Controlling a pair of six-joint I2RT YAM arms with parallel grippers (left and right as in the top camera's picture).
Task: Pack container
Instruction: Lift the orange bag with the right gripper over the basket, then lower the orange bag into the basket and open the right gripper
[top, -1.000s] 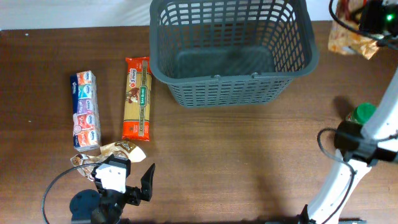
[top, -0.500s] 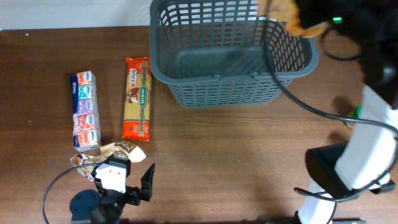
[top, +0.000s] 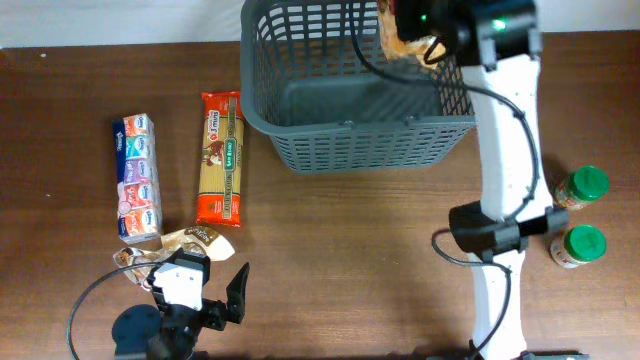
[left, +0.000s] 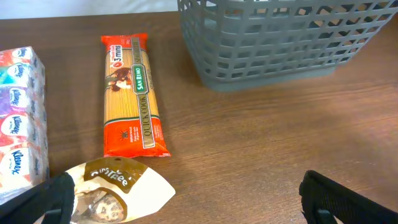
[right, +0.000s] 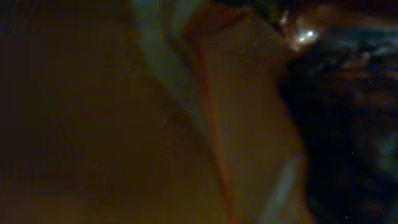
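Observation:
The basket (top: 350, 125) is empty, so I will move my right gripper back and to the right in the overhead view, over the basket's jar-side end (top: 443, 96), and release the bag.
The container, a dark grey slotted basket (top: 350, 125), stands at the back centre and also shows in the left wrist view (left: 267, 37). My right gripper (top: 430, 25) hangs over the basket's right part, shut on an orange-tan snack bag (top: 402, 38). That bag fills the dark right wrist view (right: 242, 124). My left gripper (top: 195, 270) is open and empty near the front left edge (left: 186, 208). A white-and-brown snack pouch (left: 118, 190) lies by its left finger.
A long orange pasta pack (top: 220, 160) and a tissue multipack (top: 138, 178) lie left of the basket. Two green-lidded jars (top: 583, 185) (top: 578, 245) stand at the right edge, beside my right arm's base.
My right arm has swung left from the far right corner to above the basket, carrying the snack bag. The two jars are now uncovered. The left arm has not moved.

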